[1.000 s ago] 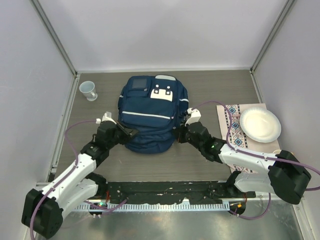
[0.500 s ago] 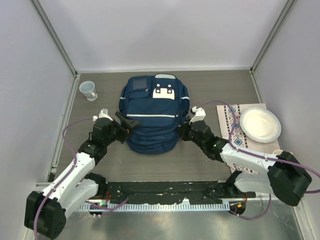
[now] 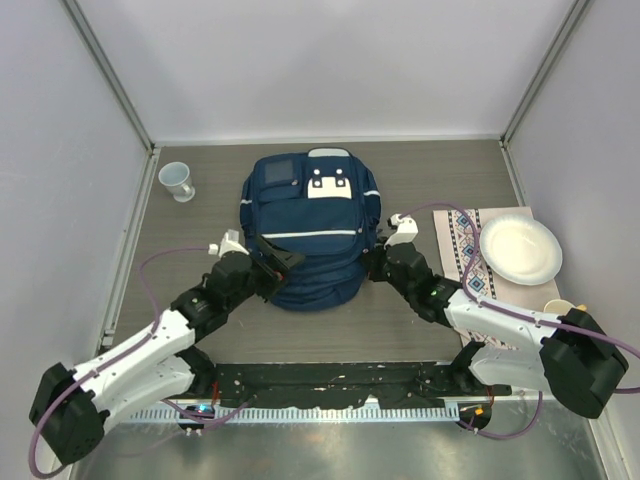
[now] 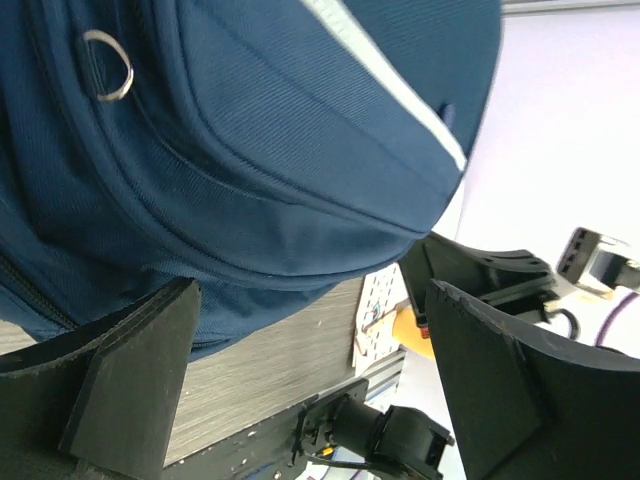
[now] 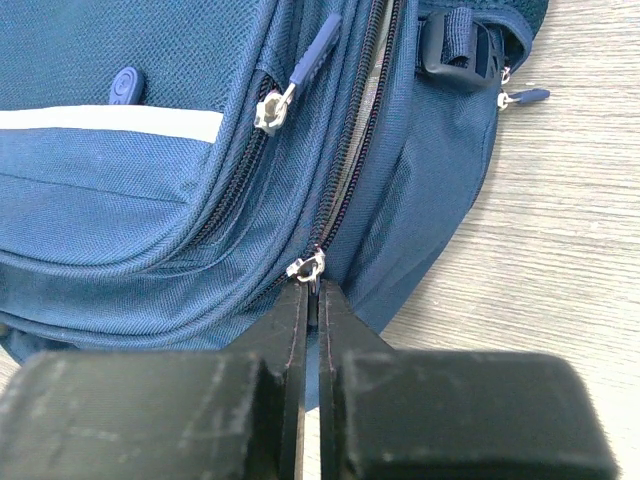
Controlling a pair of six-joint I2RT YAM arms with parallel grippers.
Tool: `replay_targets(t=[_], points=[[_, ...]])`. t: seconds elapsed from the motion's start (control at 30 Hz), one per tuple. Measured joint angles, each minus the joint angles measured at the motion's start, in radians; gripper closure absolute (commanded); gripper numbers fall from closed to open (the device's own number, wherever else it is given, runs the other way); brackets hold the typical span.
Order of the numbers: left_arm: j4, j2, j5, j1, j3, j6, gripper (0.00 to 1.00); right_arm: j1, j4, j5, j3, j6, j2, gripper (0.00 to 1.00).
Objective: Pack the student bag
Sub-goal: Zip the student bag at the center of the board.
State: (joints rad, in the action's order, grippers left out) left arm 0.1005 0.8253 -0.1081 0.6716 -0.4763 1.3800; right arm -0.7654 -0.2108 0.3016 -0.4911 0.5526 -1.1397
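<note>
I will pull the bag's zipper pull (image 5: 312, 278) outward along the open zipper track with my right gripper next, closing the gap, and then let go, because the far part of the zipper track lies outward of the gripper.
The student bag (image 3: 308, 225), navy with a white stripe and a white patch, lies flat in the middle of the table. My left gripper (image 3: 283, 262) stands open at the bag's near left corner, with nothing between its fingers (image 4: 130, 390); the bag's blue fabric (image 4: 250, 150) fills the space just beyond them. At the bag's near right side, my right gripper (image 3: 369, 264) is shut on the zipper pull (image 5: 312, 278) of the main compartment. The zipper track (image 5: 350, 150) runs up from it, partly open, and pale lining shows through.
A pale blue cup (image 3: 177, 180) stands at the far left. A white paper plate (image 3: 520, 250) rests on a patterned cloth (image 3: 468, 262) at the right, with a small cup (image 3: 553, 305) at its near edge. Grey walls enclose the table.
My left gripper opened, let go of the bag's left side, and swung right to the near left corner. The bag shifted slightly to the right. The right gripper stayed shut on the zipper pull.
</note>
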Motion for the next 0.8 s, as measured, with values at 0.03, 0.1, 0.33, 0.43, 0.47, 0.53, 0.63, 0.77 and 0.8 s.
replay_targets(t=[0.03, 0.1, 0.33, 0.43, 0.47, 0.53, 0.63, 0.77, 0.8], points=[[-0.002, 0.022, -0.014, 0.025, 0.000, 0.013, 0.02, 0.000, 0.000, 0.000, 0.000, 0.000, 0.000, 0.99], [-0.004, 0.056, -0.031, 0.045, 0.000, 0.035, 0.02, 0.000, 0.000, 0.000, 0.000, 0.001, 0.000, 0.99], [-0.130, 0.160, -0.095, 0.090, 0.000, 0.109, 0.05, 0.000, -0.001, 0.000, 0.002, 0.001, 0.000, 0.99], [-0.206, 0.215, -0.119, 0.100, 0.000, 0.140, 0.11, 0.002, -0.001, 0.008, 0.002, 0.000, 0.000, 0.99], [-0.228, 0.237, -0.122, 0.102, 0.000, 0.155, 0.12, 0.004, -0.001, 0.014, 0.002, 0.000, 0.000, 0.99], [-0.270, 0.281, -0.129, 0.108, 0.000, 0.180, 0.24, 0.007, 0.000, 0.026, 0.002, 0.000, 0.000, 0.99], [-0.312, 0.330, -0.138, 0.114, 0.000, 0.210, 0.49, 0.010, 0.002, 0.041, 0.002, 0.000, 0.001, 0.99], [-0.348, 0.339, -0.161, 0.114, 0.006, 0.234, 0.74, 0.012, 0.003, 0.058, 0.002, 0.000, 0.003, 0.99], [-0.350, 0.337, -0.168, 0.114, 0.010, 0.232, 0.83, 0.012, 0.003, 0.062, 0.003, 0.000, 0.004, 0.99]])
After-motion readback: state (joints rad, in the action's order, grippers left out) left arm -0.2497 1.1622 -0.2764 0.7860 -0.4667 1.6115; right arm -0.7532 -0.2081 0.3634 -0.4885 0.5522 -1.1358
